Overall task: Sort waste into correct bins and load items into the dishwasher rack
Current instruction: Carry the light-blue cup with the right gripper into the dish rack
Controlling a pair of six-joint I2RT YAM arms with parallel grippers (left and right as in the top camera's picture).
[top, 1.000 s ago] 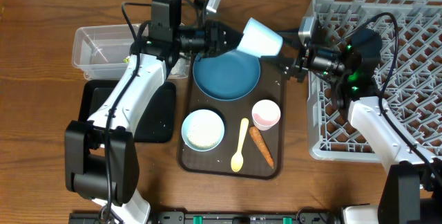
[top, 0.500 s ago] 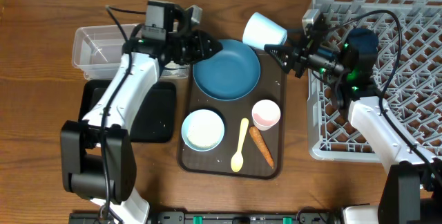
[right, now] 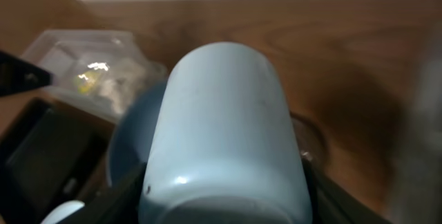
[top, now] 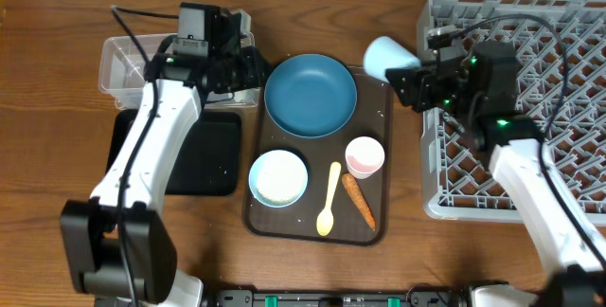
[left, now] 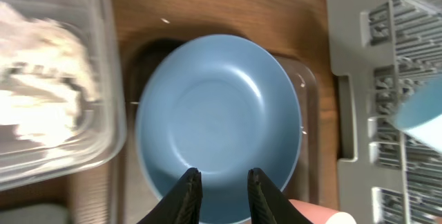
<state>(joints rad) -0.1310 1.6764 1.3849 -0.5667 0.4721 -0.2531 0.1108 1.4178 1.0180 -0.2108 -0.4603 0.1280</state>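
The near slots of the rack are empty, so I will move my right gripper to the right in the overhead view, back and down onto them, and let go of the cup there.
My right gripper (top: 408, 78) is shut on the light blue cup (top: 388, 58), which it holds tilted in the air just left of the grey dishwasher rack (top: 530, 108). In the right wrist view the cup (right: 224, 127) fills the space between the jaws. My left gripper (top: 251, 68) hovers between the clear tub (top: 123, 65) and the dark blue dish (top: 311, 94). Its jaws stand a little apart with nothing between them, over the dish's near rim (left: 217, 106). White tissue (left: 41, 65) and a yellow-green wrapper (right: 86, 79) lie in the tub.
The brown serving tray (top: 374, 226) carries the dish, a white bowl (top: 278, 177), a pink-white cup (top: 365, 155), a pale yellow spoon (top: 329, 200) and an orange carrot (top: 359, 201). The black tray (top: 204, 170) lies left of it, below the tub.
The left gripper has drawn back leftward from the cup to the tub's right end. The right gripper has carried the cup rightward to the rack's left edge.
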